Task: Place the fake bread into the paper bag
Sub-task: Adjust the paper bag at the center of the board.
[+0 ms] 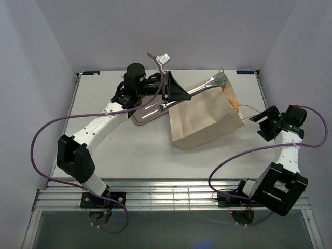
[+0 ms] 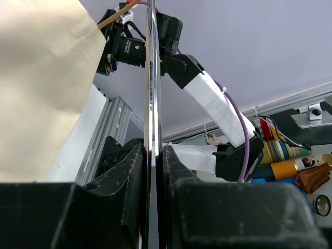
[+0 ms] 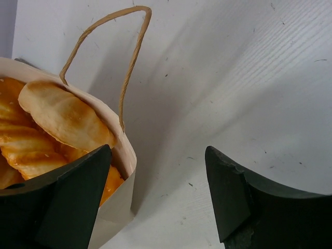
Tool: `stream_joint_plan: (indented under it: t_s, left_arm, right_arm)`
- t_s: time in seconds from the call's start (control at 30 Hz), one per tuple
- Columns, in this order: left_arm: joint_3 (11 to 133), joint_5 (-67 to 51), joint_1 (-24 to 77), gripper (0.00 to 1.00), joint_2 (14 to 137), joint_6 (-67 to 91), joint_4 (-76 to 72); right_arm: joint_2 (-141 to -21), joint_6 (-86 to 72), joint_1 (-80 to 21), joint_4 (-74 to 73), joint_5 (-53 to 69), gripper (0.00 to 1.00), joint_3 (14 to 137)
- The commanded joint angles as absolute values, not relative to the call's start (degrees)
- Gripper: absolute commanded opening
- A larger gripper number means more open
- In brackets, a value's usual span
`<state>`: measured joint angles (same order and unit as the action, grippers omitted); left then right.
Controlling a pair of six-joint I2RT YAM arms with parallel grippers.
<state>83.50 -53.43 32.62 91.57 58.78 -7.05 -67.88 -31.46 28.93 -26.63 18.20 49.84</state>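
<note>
The left gripper next moves the tongs back over the bare tabletop beside the tray, as they now reach across the paper bag.
The cream paper bag lies on its side with its mouth facing right. Golden fake bread shows inside the mouth, and in the right wrist view several glossy pieces fill the opening of the bag. My left gripper is shut on metal tongs, whose tips reach the far corner of the bag mouth. In the left wrist view the fingers clamp the tongs' blade beside the bag. My right gripper is open and empty, just right of the bag mouth.
A silver tray lies partly under the left arm, left of the bag. The bag's string handle loops out onto the white table. Purple walls close in the table on three sides.
</note>
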Motion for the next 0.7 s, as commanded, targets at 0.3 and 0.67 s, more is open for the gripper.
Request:
stream_joint_plan:
  t_s: [0.3, 0.67]
  left_arm:
    - [84.38, -55.99, 32.34, 0.0, 87.54, 59.06, -16.17]
    - [82.18, -56.43, 31.9, 0.0, 86.49, 58.8, -16.17]
  right_arm:
    - [-75.67, -37.44, 29.27, -10.82, 24.34, 0.67, 47.9]
    - [-76.57, -32.44, 27.78, -8.17, 24.44, 0.08, 52.38]
